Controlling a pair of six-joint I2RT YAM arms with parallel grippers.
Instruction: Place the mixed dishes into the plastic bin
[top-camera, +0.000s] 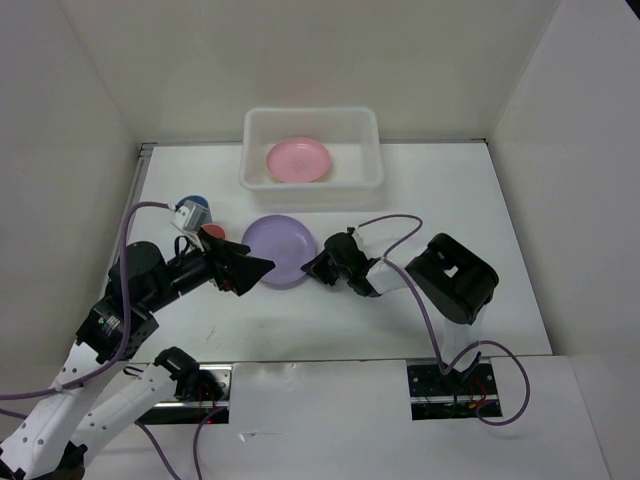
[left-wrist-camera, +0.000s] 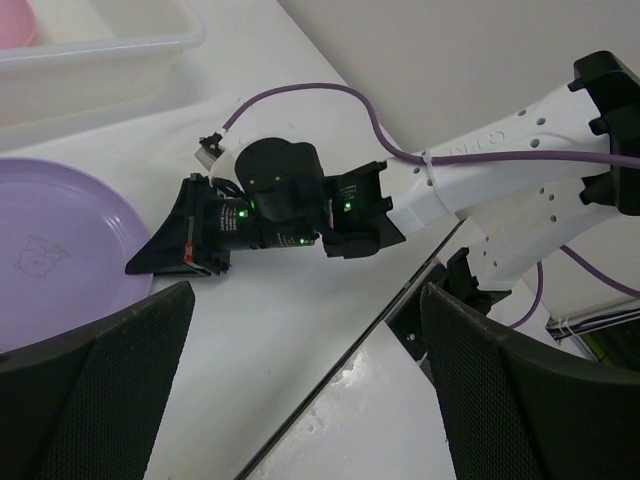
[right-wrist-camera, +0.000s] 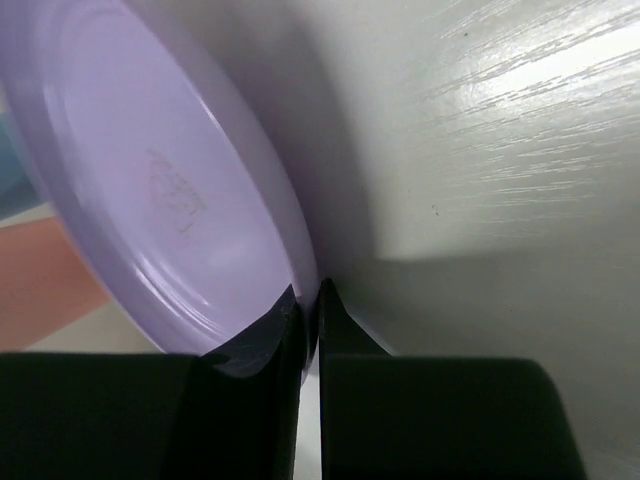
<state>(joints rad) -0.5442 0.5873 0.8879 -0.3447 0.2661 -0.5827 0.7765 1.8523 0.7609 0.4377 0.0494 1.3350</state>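
The purple plate in my right gripper lifts next, goes outward over the bin's near side, then comes down toward the pink plate.
The purple plate lies on the table in front of the plastic bin. My right gripper is shut on the plate's right rim, one finger above and one below, as the right wrist view shows close up on the plate. The pink plate lies inside the bin. The blue cup and red cup stand left of the purple plate. My left gripper is open and empty at the plate's left edge, its fingers wide apart. The yellow-orange plate is out of view.
White walls enclose the table on three sides. The table's near edge runs under my left gripper. The right arm's cable loops over the table right of the plate.
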